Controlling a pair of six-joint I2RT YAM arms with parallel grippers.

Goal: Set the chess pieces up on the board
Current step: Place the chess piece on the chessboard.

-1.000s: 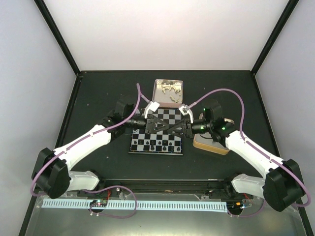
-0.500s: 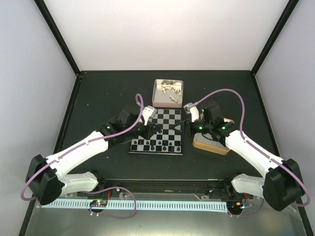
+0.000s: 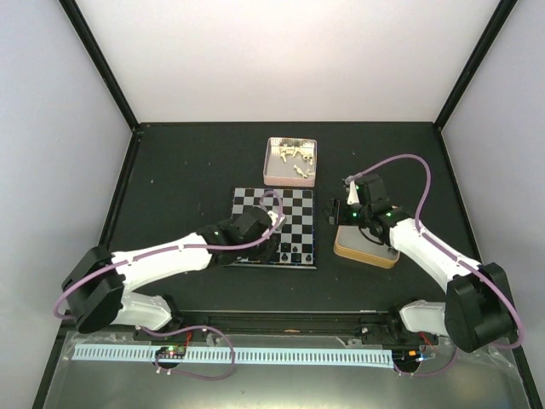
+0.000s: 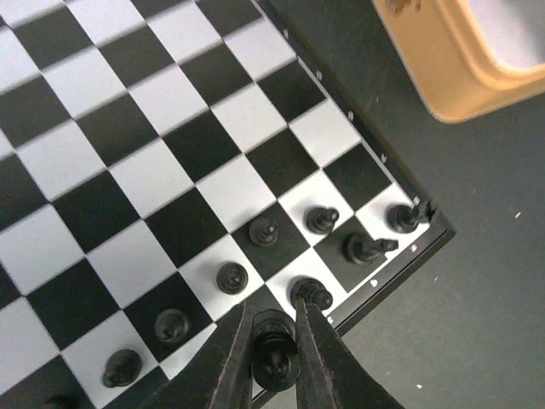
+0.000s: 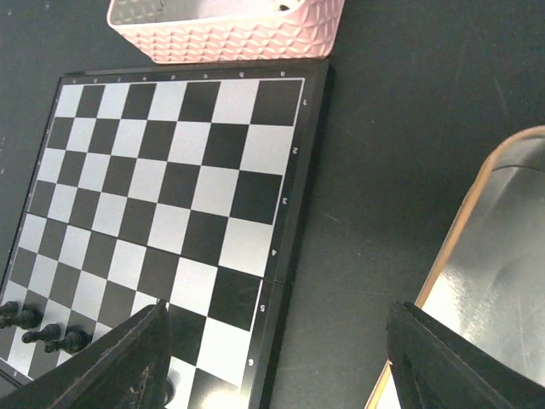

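Observation:
My right gripper isn't holding anything, and the tan tin's bottom is below it and to its right in the top view. I will move the gripper there and down.
The board (image 3: 294, 209) lies mid-table, with several black chess pieces (image 4: 262, 230) standing in its two near rows. My left gripper (image 4: 273, 319) is shut on a black piece (image 4: 275, 349) just above the near edge row, next to another black piece (image 4: 311, 294). From above, the left gripper (image 3: 275, 244) is over the board's near middle part. My right gripper (image 5: 277, 315) is open and holds nothing. It hangs over the board's right rim (image 5: 285, 256), which from above puts the right gripper (image 3: 333, 213) beside the board. Cream-white pieces (image 3: 294, 156) lie in the pink tin (image 3: 272, 175).
A tan tin (image 3: 366, 250) sits right of the board under my right wrist; its rim (image 4: 426, 77) is close to the board's corner. The pink tin (image 5: 226, 34) touches the board's far edge. Pale walls frame the table.
Both grippers met over the board's middle a second ago. The right one opened and drew back to the right. The left arm swung to the near rows with the black piece.

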